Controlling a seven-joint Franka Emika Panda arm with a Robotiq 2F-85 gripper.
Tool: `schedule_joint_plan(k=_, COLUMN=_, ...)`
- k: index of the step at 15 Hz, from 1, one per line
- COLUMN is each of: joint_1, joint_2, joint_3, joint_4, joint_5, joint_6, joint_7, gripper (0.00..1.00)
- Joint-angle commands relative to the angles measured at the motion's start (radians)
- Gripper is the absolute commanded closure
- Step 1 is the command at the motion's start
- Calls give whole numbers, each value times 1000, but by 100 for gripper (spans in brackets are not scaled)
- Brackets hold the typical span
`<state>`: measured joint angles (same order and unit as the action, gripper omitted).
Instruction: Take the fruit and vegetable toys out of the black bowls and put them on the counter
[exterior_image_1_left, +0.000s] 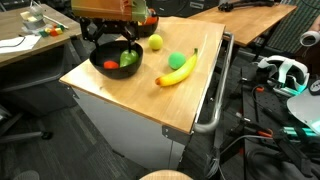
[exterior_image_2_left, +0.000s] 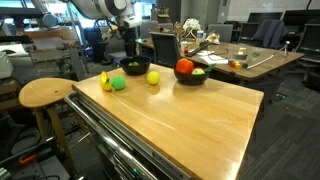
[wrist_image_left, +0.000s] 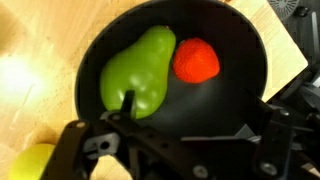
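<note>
The pear lies below my gripper, toward the left in the wrist view. My gripper shifts that way next and lowers open fingers around the pear's wide end (exterior_image_1_left: 130, 57) (wrist_image_left: 132, 80).
A black bowl (exterior_image_1_left: 104, 66) (exterior_image_2_left: 135, 72) (wrist_image_left: 225, 110) on the wooden counter holds a green pear toy (wrist_image_left: 140, 70) and a red round toy (wrist_image_left: 196, 60). My gripper (exterior_image_1_left: 113, 42) (exterior_image_2_left: 129, 54) (wrist_image_left: 195, 112) hangs open just above this bowl. Its one finger is at the pear's edge and nothing is between the jaws. A second black bowl (exterior_image_2_left: 190, 79) holds a big red fruit toy (exterior_image_2_left: 185, 67) and something green. A banana (exterior_image_1_left: 177, 71) (exterior_image_2_left: 105, 82), a green ball (exterior_image_1_left: 177, 59) (exterior_image_2_left: 118, 83) and a yellow ball (exterior_image_1_left: 155, 42) (exterior_image_2_left: 153, 77) lie on the counter.
The counter (exterior_image_1_left: 130, 95) (exterior_image_2_left: 190, 125) is a wooden-topped cabinet with a metal handle rail (exterior_image_1_left: 212, 100) on one side. A round wooden stool (exterior_image_2_left: 45, 93) stands beside it. Desks, chairs and cables surround it.
</note>
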<state>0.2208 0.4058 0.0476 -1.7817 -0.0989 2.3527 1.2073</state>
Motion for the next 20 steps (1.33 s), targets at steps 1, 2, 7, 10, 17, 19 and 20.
schedule_joint_plan(k=1, joint_1=23, joint_2=24, joint_3=-14, joint_4=71, joint_5=12, joint_6=-102, joint_7=36, gripper=0)
schedule_joint_plan(k=2, joint_1=23, joint_2=26, joint_3=-15, joint_4=77, joint_5=10, joint_6=-120, joint_7=42, gripper=0)
schedule_joint_plan(k=7, joint_1=22, joint_2=49, joint_3=-30, joint_4=91, joint_5=-9, joint_6=-148, joint_7=73, gripper=0)
schedule_joint_plan(k=10, joint_1=21, joint_2=71, joint_3=-45, joint_4=100, joint_5=-13, joint_6=-141, joint_7=93, gripper=0)
schedule_joint_plan(k=17, joint_1=27, joint_2=116, joint_3=-59, joint_4=121, joint_5=-9, joint_6=-136, joint_7=123, gripper=26)
schedule_joint_plan(k=19, joint_1=28, joint_2=122, joint_3=-58, joint_4=120, joint_5=-8, joint_6=-137, joint_7=126, gripper=42)
schedule_joint_plan(k=20, joint_1=29, joint_2=123, joint_3=-57, joint_4=120, joint_5=-7, joint_6=-137, joint_7=126, gripper=50)
